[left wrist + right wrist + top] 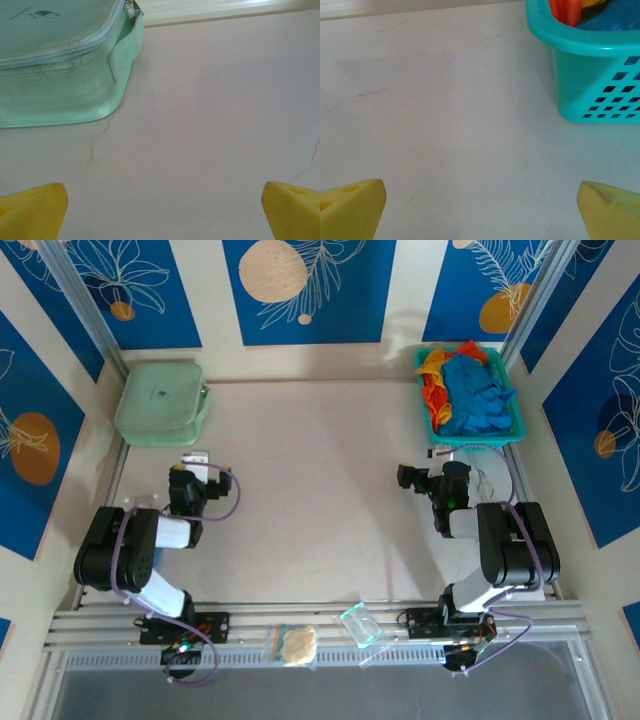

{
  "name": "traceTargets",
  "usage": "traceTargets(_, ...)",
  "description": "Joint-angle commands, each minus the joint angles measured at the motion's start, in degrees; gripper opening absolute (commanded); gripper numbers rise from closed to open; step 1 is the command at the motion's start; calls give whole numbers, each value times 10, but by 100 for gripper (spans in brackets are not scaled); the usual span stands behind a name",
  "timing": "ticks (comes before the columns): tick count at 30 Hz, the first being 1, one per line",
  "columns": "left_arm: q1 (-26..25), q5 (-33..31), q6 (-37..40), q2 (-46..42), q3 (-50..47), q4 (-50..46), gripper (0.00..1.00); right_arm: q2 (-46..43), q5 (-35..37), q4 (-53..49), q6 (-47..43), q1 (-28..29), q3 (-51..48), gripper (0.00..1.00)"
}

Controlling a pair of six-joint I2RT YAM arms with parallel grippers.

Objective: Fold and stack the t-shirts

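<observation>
My right gripper is open, and the deep teal-blue t-shirt lies outward of its fingers. It will next lift outward over the basket's near rim and lower onto the t-shirt.
The t-shirts lie bunched in a teal mesh basket point(432, 418) at the back right: a deep teal-blue one point(480, 395) on top, yellow-orange and red ones point(438, 378) at its left side. In the right wrist view the basket point(590, 75) stands up and to the right, with red cloth point(565, 10) showing over its rim. My right gripper point(437, 456) point(480, 212) hangs open just in front of the basket's near left corner, holding nothing. Over at the left, my left gripper point(195, 458) point(162, 215) is open over bare table, its yellow fingertips point(30, 210) wide apart.
A pale green zip case point(160, 402) point(60, 65) lies at the back left, just beyond the left gripper. The pale table point(310, 490) stretches between the arms. A clear plastic piece point(362, 623) and a pale crumpled lump point(297, 644) rest on the front rail. Walls close three sides.
</observation>
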Motion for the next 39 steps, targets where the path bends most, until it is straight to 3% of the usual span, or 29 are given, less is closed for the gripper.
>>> traceTargets(1, -3, 10, 1, 2, 5, 5, 99, -10, -8, 9, 2, 2, 9, 99)
traceTargets(15, -3, 7, 3, -2, 1, 10, 99, -22, -11, 6, 12, -5, 9, 99)
traceTargets(17, -3, 3, 1, -48, 4, -30, 99, -82, 17, -126, 20, -4, 49, 100)
traceTargets(20, -11, -47, -12, -149, 38, -168, 99, -151, 61, -329, 32, -5, 144, 97)
traceTargets(24, -12, -105, -121, -231, 137, -377, 99, -171, 94, -520, 60, -15, 281, 95)
traceTargets(29, -12, -30, -177, -212, 264, -577, 99, -87, 78, -657, 85, -62, 453, 91)
traceTargets(33, -18, 47, -197, -210, 297, -632, 99, 22, 39, -744, 93, -98, 586, 84)
traceTargets(39, -37, 74, -207, -226, 335, -715, 100, 192, 20, -842, 94, -130, 763, 76)
